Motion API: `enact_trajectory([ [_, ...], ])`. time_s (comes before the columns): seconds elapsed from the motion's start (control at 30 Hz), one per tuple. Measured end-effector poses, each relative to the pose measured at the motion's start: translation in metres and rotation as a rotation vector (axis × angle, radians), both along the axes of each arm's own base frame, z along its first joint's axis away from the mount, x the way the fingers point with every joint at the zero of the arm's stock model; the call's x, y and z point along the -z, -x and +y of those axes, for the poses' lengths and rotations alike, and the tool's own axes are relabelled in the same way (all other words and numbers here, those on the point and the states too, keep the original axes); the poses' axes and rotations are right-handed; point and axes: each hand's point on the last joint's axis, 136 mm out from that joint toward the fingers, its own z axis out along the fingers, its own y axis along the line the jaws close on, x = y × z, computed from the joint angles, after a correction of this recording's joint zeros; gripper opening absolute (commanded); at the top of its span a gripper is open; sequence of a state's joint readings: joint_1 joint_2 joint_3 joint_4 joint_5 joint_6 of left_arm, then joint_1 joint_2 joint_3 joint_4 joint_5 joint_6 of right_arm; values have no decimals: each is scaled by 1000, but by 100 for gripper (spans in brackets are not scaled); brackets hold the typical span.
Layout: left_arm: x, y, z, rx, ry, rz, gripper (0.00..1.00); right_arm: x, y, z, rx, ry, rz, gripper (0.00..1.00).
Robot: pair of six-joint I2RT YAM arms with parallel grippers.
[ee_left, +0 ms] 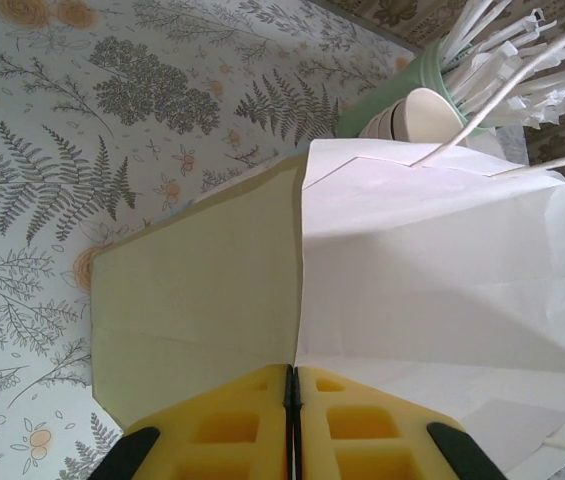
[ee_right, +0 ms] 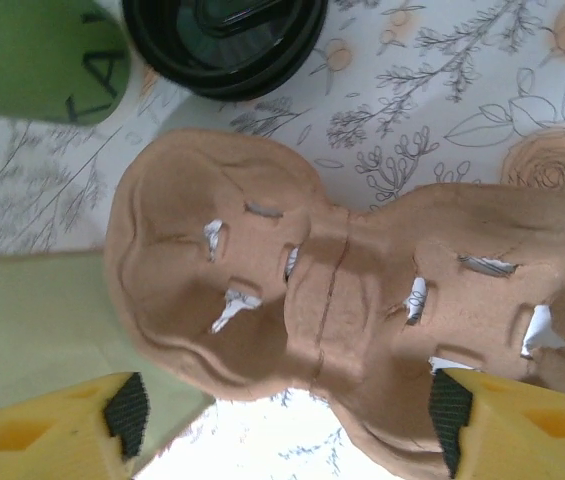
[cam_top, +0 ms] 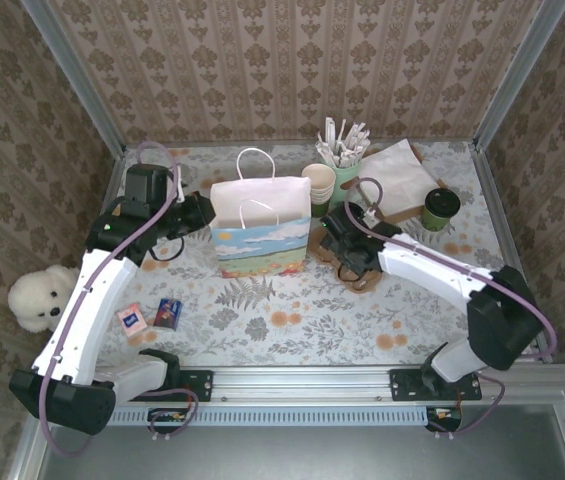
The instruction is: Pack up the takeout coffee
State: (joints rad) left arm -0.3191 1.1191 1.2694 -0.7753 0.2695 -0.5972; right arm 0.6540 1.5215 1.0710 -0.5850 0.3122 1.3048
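I need to move my left gripper toward the cream paper cups next, shifting the bag [cam_top: 260, 225] by its top edge. Then I should release that edge of the bag, since the bag is standing upright and open.
The brown pulp carrier tray [ee_right: 342, 290] lies on the table just right of the paper bag [cam_top: 260, 225]. My right gripper [ee_right: 287, 420] hangs over the carrier tray [cam_top: 354, 268], open, one finger on each side of its narrow middle. The right pad [ee_right: 452, 425] is at the tray's edge and the left pad [ee_right: 127, 415] stands clear of it. Cream paper cups [cam_top: 319, 185] stand stacked right of the bag. My left gripper [ee_left: 293, 372] is shut on the bag's [ee_left: 442, 280] top left edge, and its place in the top view is [cam_top: 205, 210].
A green cup of white sticks [cam_top: 345, 160] and a napkin stack [cam_top: 399, 175] stand at the back right. A dark green cup with a black lid [cam_top: 441, 208] is further right. A black lid [ee_right: 227, 40] lies beyond the tray. Two sachets [cam_top: 150, 316] and a white teddy [cam_top: 37, 295] are at the left.
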Motion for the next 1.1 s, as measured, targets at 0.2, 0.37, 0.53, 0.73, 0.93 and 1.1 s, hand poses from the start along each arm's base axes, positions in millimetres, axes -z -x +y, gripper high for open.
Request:
enact_trajectory([
  [0.2,5,-1,2,-5,-3,7,11,31,-7,0,56,81,60,68],
  [0.37,5,-2,4,-6,-9,4,11,45,-12,-1,73,129,90,66],
  [0.53,5,-1,3,5,-8,2,11,58,-12,-4,75,157,117,61],
  [0.73,5,0,1,16,0,4,11,67,-10,-7,57,183,137,51],
  [0.93,5,0,0,19,3,6,11,65,-8,-15,-97,249,128,45],
  [1.1,7,1,-1,25,6,13,11,62,11,-37,-237,299,146,44],
])
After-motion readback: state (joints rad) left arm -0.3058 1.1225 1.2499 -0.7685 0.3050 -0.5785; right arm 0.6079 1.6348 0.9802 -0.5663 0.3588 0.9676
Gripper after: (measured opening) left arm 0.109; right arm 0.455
